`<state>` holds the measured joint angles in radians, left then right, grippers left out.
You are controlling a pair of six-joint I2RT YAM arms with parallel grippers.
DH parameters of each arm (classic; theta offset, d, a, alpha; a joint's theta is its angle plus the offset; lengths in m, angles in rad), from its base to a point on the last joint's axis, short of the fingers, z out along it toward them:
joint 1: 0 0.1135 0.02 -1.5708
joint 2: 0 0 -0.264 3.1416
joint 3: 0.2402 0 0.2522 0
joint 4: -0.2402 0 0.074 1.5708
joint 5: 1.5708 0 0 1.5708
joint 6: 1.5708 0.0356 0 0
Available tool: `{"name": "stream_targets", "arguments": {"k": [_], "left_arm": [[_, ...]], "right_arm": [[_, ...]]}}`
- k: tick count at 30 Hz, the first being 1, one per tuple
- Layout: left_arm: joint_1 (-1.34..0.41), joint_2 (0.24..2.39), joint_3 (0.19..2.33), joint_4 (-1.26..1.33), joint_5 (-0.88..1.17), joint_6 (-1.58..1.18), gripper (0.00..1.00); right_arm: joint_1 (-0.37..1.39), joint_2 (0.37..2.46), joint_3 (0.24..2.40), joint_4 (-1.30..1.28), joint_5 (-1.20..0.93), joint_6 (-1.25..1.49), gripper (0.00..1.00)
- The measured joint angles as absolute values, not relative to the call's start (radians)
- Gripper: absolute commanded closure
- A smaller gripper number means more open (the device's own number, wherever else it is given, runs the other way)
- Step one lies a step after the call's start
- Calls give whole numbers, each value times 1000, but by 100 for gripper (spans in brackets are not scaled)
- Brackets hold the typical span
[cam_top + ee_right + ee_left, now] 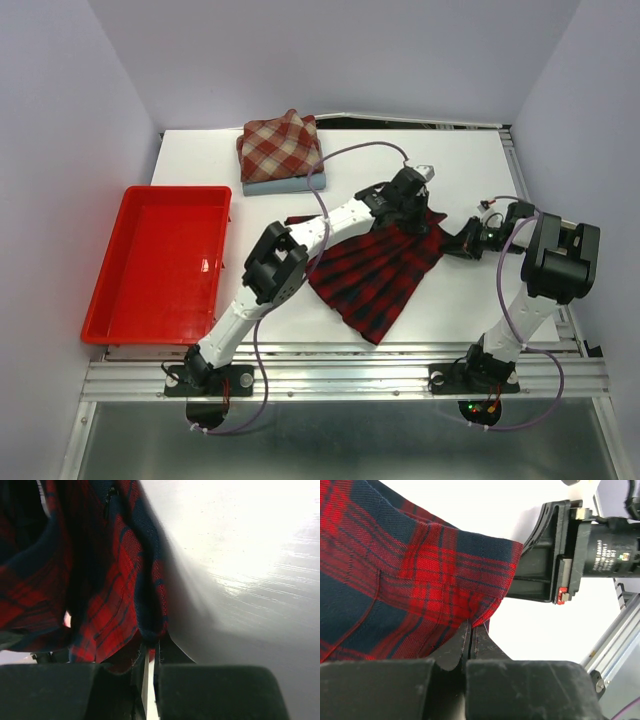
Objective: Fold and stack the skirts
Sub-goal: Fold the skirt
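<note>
My right gripper holds the skirt's edge (441, 241) (514, 560) to the right of my left gripper in the top view, so next my left gripper needs to carry the hem there and release it.
The red and navy plaid skirt (375, 275) lies spread in the middle of the table. My left gripper (412, 205) is at its far right corner, shut on the hem (470, 627). Just to the right, my right gripper (455, 243) is shut on the skirt's right edge (150, 647), with the cloth bunched above its jaws. In the left wrist view the right gripper's black body (555, 555) sits right against the plaid cloth (395, 580). At the back, the brick-red and cream check skirt (280, 145) lies folded on the light blue skirt (290, 186).
A red plastic tray (110, 290) stands at the left of the white table (460, 170). The aluminium rail (350, 375) with both arm bases runs along the near edge. White walls close in on three sides.
</note>
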<state>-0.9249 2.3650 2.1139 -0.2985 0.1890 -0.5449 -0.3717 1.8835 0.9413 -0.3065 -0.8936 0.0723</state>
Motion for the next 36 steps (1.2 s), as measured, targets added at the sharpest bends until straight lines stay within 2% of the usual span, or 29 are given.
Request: {"name": "stream_targets", "arguments": {"k": [12,22,23,24,29,31,36], "left_arm": [[-967,2532,2176,-250,201,-597,100],[-974,2538,2186,-226,189,-612,100],[-974,2538,2186,-226,189,-612,100],[-974,2538,2186,-224,190,-615,100],[-974,2548,2184,-201,199,-620,100],[-970,2551,2176,-185,210,-626,100],[-969,2561,2166,-146,240,-634,100]], "right_arm": [[-371,1847,889,-241,-894,106,99],[-370,1817,849,-194,-894,111,99],[-369,1814,848,-193,-895,113,96],[-369,1813,848,-193,-896,113,83],[-367,1806,848,-197,-917,115,50],[-370,1787,847,-202,-931,119,45],[-374,1775,847,-205,-941,136,44]]}}
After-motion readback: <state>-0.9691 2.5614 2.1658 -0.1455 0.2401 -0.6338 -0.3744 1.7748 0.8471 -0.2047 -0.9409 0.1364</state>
